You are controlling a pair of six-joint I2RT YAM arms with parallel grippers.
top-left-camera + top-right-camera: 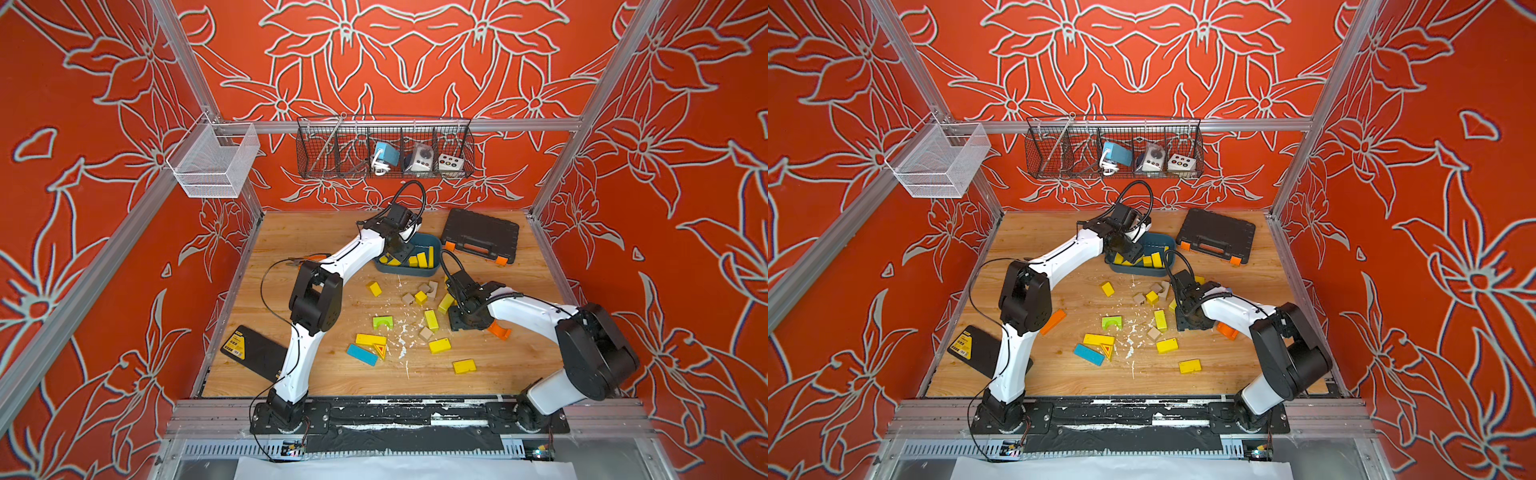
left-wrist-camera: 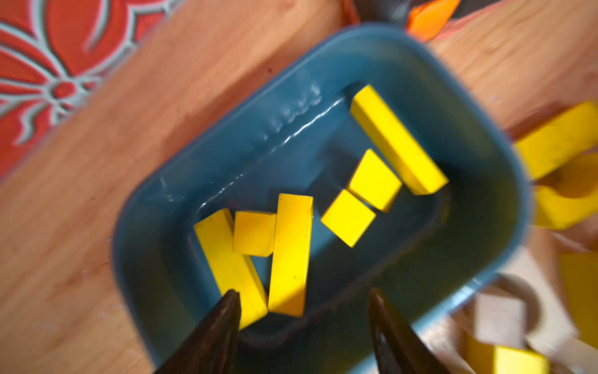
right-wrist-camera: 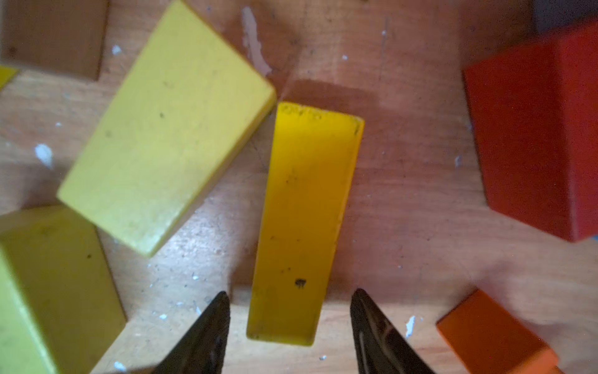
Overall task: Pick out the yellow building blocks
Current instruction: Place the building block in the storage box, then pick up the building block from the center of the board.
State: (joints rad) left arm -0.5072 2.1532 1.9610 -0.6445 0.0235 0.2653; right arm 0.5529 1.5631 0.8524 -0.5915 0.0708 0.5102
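Next, my right gripper slides outward along the long yellow bar and closes just past its dark spot, since the open fingers straddle only the bar's near end.
Several yellow building blocks lie inside the blue bin, seen in both top views. My left gripper hangs over the bin's near end, open and holding nothing. More yellow blocks are scattered on the table: a cube, bars and a red-edged triangle. My right gripper is low over the table, open. Its fingers stand on either side of a yellow bar's near end without touching it.
A lime-green arch, a blue block, tan blocks and an orange block lie among the yellow ones. A red block sits near the right gripper. A black tool case stands at the back right.
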